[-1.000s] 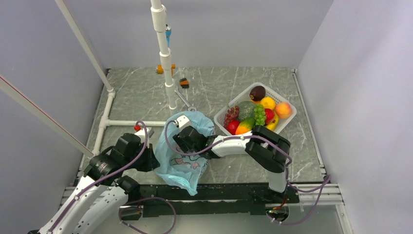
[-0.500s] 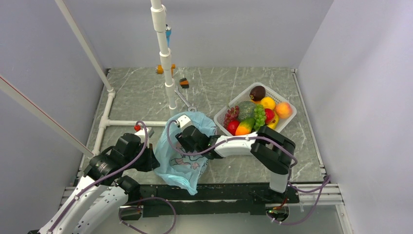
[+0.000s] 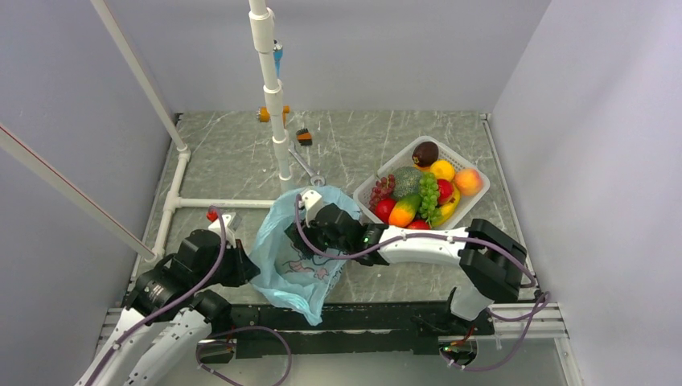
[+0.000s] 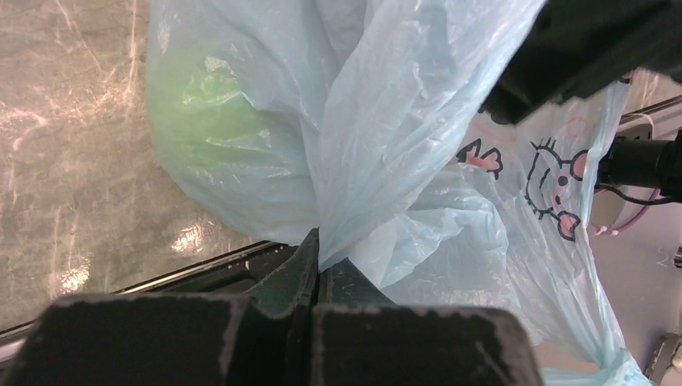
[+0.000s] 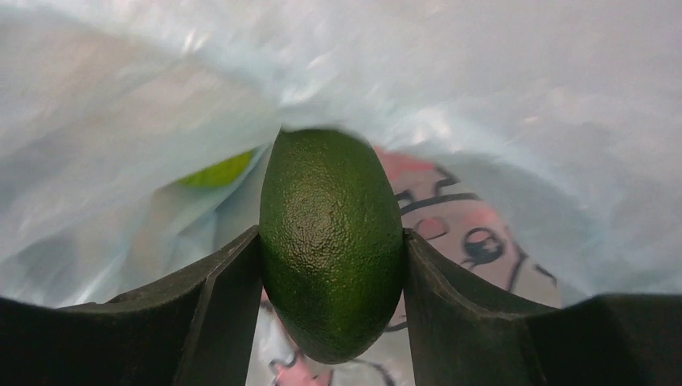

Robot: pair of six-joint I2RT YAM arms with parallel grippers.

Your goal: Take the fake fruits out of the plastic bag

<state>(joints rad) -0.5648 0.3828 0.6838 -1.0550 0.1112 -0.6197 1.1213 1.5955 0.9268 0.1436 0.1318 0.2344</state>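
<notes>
The robot next needs to lift its right gripper out of the bag (image 3: 283, 277), then move it outward over the basket's far half (image 3: 426, 168) and down to let go of the avocado where other fruits already lie.
The light-blue plastic bag (image 3: 283, 277) lies at the table's near edge between the arms. My left gripper (image 3: 244, 267) is shut on a fold of the bag's left side (image 4: 320, 245). My right gripper (image 3: 315, 227) reaches into the bag's mouth and is shut on a dark green avocado (image 5: 331, 241), inside the bag (image 5: 499, 88). A lime-green ball (image 5: 215, 171) lies deeper in the bag and shows through its wall in the left wrist view (image 4: 197, 121). Green grapes (image 3: 429, 190), a mango (image 3: 404, 209) and a peach (image 3: 468, 180) lie in the basket.
A white slotted basket (image 3: 363, 191) with several fruits stands right of the bag. A white pipe frame (image 3: 277, 129) rises at the back and runs along the left. Small orange and black parts (image 3: 303, 137) lie near the back. A black rail (image 3: 386, 310) edges the front.
My right arm's elbow has swung right and its gripper has shifted slightly right inside the bag. My left arm has drawn back to the left, still pinching the bag.
</notes>
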